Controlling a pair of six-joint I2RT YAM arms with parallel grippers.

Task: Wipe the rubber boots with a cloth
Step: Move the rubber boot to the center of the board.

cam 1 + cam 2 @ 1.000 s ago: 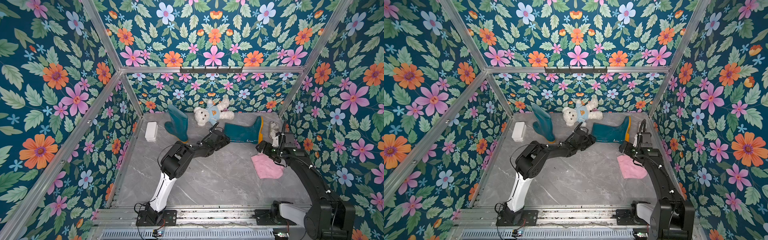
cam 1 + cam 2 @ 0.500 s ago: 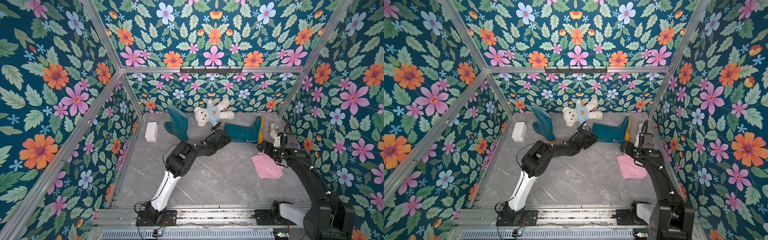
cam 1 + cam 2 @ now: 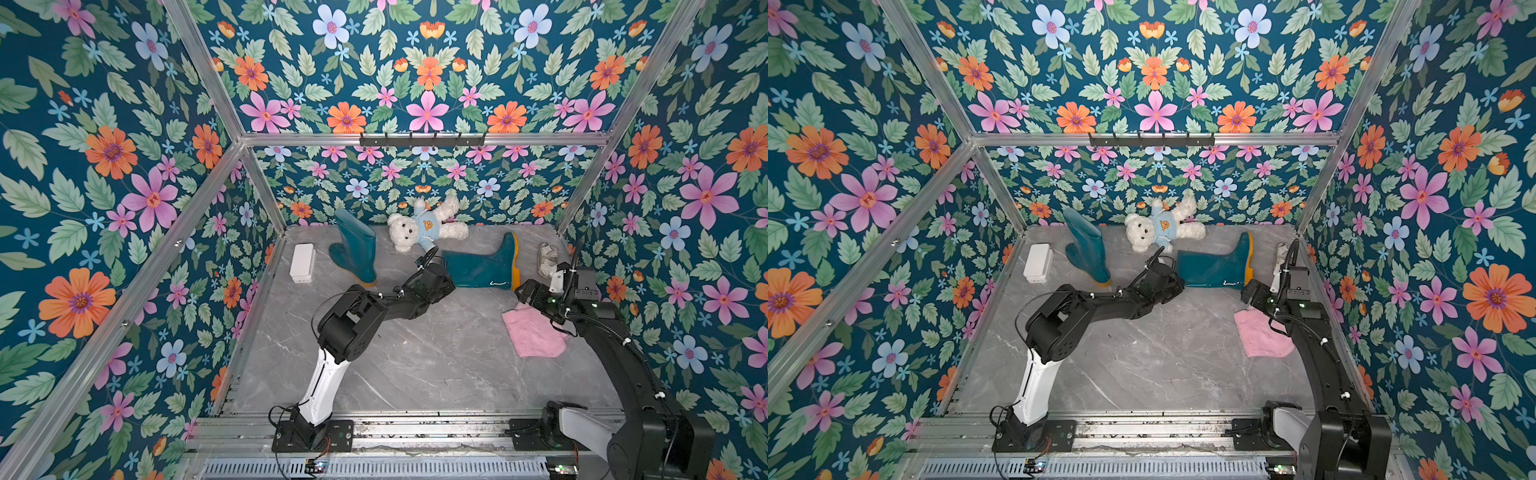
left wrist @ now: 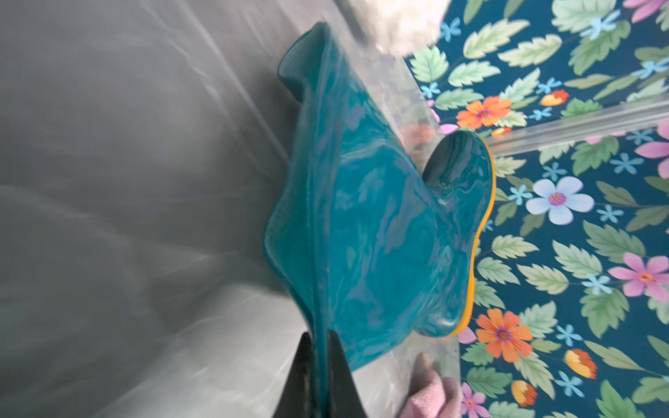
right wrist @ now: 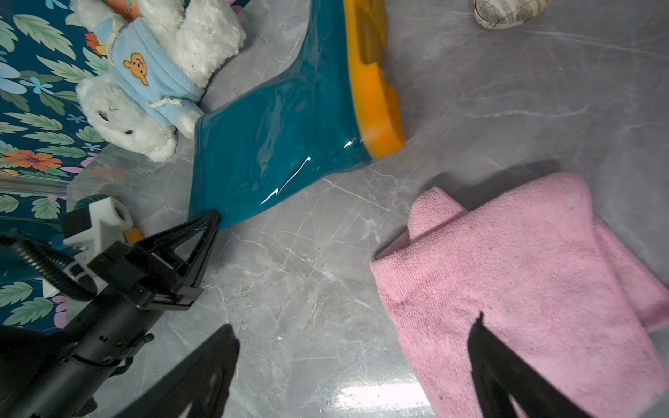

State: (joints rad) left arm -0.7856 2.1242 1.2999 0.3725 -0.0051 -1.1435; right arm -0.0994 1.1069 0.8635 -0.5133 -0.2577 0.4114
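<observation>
My left gripper pulls back next, brings the lying boot onto the bare middle floor and releases its rim, because the teddy bear crowds the boot's shaft (image 4: 362, 217) here.
Two glossy teal rubber boots with yellow-orange soles are on the grey floor. One boot (image 3: 354, 249) (image 3: 1088, 247) stands near the back left. The second boot (image 3: 482, 267) (image 3: 1217, 267) (image 5: 278, 144) lies on its side. My left gripper (image 3: 441, 277) (image 4: 318, 334) (image 5: 213, 221) is shut on the rim of that boot's shaft (image 4: 362, 217). The pink fuzzy cloth (image 3: 534, 332) (image 3: 1262, 338) (image 5: 525, 275) lies folded at the right. My right gripper (image 3: 525, 293) (image 5: 353, 325) hangs open above the cloth's edge, one finger over the cloth and one over bare floor, holding nothing.
A white teddy bear (image 3: 424, 228) in a blue top lies at the back wall, close to the lying boot's shaft. A white box (image 3: 302, 262) sits at the left wall. A grey-white shoe (image 3: 547, 258) (image 5: 506, 12) lies in the back right corner. Floral walls close three sides.
My left gripper has closed onto the rim of the lying boot's shaft, its arm pulling the boot a little to the left. The right arm has barely shifted and stays open.
</observation>
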